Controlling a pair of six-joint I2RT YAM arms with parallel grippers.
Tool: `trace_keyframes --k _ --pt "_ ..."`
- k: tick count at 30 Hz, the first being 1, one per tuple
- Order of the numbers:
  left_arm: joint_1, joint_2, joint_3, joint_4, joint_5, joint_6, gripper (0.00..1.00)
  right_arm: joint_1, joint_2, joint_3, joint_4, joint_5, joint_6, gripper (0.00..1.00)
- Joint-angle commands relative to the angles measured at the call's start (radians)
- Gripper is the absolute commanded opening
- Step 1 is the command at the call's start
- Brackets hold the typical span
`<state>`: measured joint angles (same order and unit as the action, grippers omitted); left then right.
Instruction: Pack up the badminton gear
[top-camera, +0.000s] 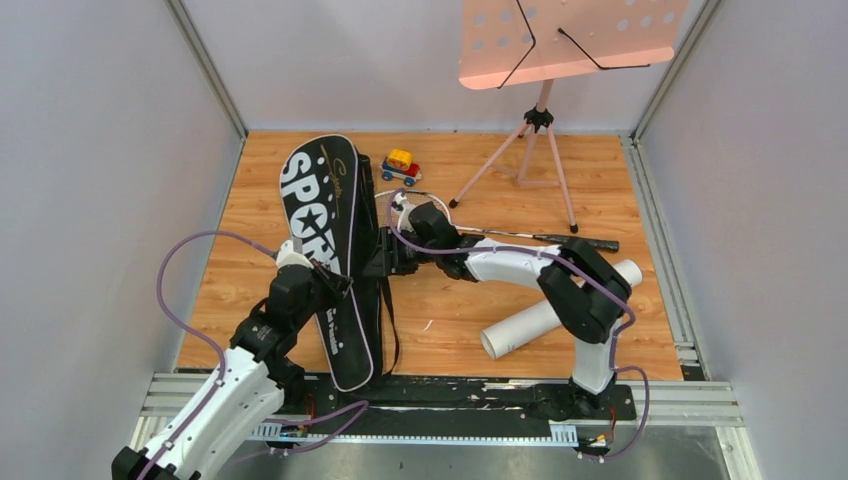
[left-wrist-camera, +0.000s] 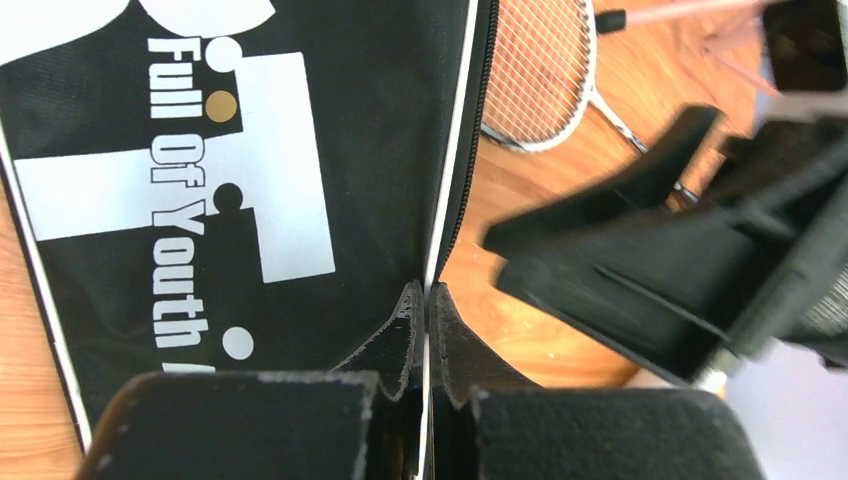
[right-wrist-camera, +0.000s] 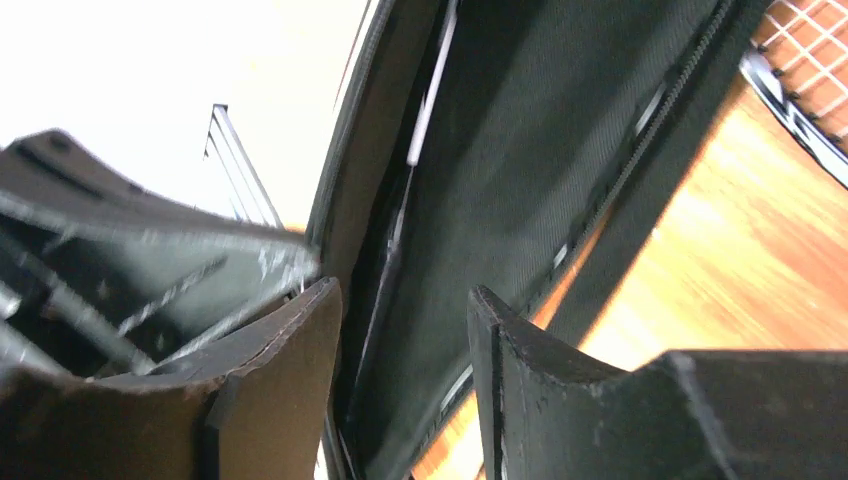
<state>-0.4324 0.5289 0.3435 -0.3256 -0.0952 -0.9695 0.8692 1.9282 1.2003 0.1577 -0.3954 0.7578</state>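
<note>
The racket lies to the right gripper's right in the top view. Next, the right gripper moves away from the bag (top-camera: 330, 250) and down onto the racket's slim shaft (top-camera: 492, 232).
The long black bag (top-camera: 330, 250) lettered SPORT lies lengthwise on the wooden floor, left of centre. My left gripper (top-camera: 322, 282) is shut on the bag's white-piped edge (left-wrist-camera: 428, 300) and holds the flap (left-wrist-camera: 300, 200) up. My right gripper (top-camera: 385, 262) is at the bag's right side, open, with the lifted edge and the dark inside of the bag (right-wrist-camera: 520, 150) just past its fingertips (right-wrist-camera: 405, 300). One racket (top-camera: 500, 235) lies behind the right arm; its strung head (left-wrist-camera: 540, 80) rests beside the bag's zip. A white tube (top-camera: 560, 310) lies at the right.
A small toy car (top-camera: 401, 165) sits to the right of the bag's far end. A pink perforated music stand (top-camera: 545, 140) stands at the back right on a tripod. Grey walls close in both sides, and a metal rail (top-camera: 450, 400) runs along the near edge.
</note>
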Motion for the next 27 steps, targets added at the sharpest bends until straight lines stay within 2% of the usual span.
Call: trace_keyframes --k 1,5,7,9,10,11,13,16,20,24,25,27 --pt "0.001 0.042 0.064 0.009 -0.172 0.053 0.00 -0.027 -0.154 -0.069 -0.062 0.012 -0.163 0.49" --pt "0.001 0.090 0.077 0.010 -0.231 0.071 0.00 -0.033 -0.243 -0.088 -0.213 0.108 -0.354 0.46" --pt "0.001 0.114 0.083 0.011 -0.239 0.081 0.04 -0.033 -0.287 -0.101 -0.271 0.161 -0.471 0.46" --pt "0.001 0.128 0.093 0.014 -0.226 0.097 0.26 -0.032 -0.324 -0.114 -0.318 0.221 -0.601 0.46" --pt "0.001 0.131 0.099 0.016 -0.203 0.107 0.32 -0.033 -0.340 -0.123 -0.330 0.258 -0.662 0.46" --pt "0.001 0.132 0.102 0.019 -0.189 0.124 0.43 -0.033 -0.355 -0.134 -0.337 0.283 -0.728 0.45" --pt "0.001 0.126 0.119 -0.006 -0.159 0.141 0.52 -0.034 -0.379 -0.159 -0.343 0.316 -0.885 0.44" --pt "0.001 0.103 0.170 -0.065 -0.142 0.179 0.59 -0.038 -0.392 -0.181 -0.352 0.391 -1.023 0.41" --pt "0.000 0.037 0.252 -0.171 -0.090 0.281 0.70 -0.077 -0.374 -0.176 -0.405 0.394 -1.153 0.39" --pt "0.000 -0.024 0.332 -0.279 -0.046 0.345 0.86 -0.143 -0.338 -0.139 -0.452 0.433 -1.210 0.40" --pt "0.001 -0.043 0.341 -0.281 -0.007 0.346 0.92 -0.163 -0.330 -0.131 -0.458 0.426 -1.220 0.40" --pt "0.001 -0.063 0.358 -0.283 0.055 0.356 0.99 -0.208 -0.310 -0.115 -0.473 0.413 -1.252 0.39"
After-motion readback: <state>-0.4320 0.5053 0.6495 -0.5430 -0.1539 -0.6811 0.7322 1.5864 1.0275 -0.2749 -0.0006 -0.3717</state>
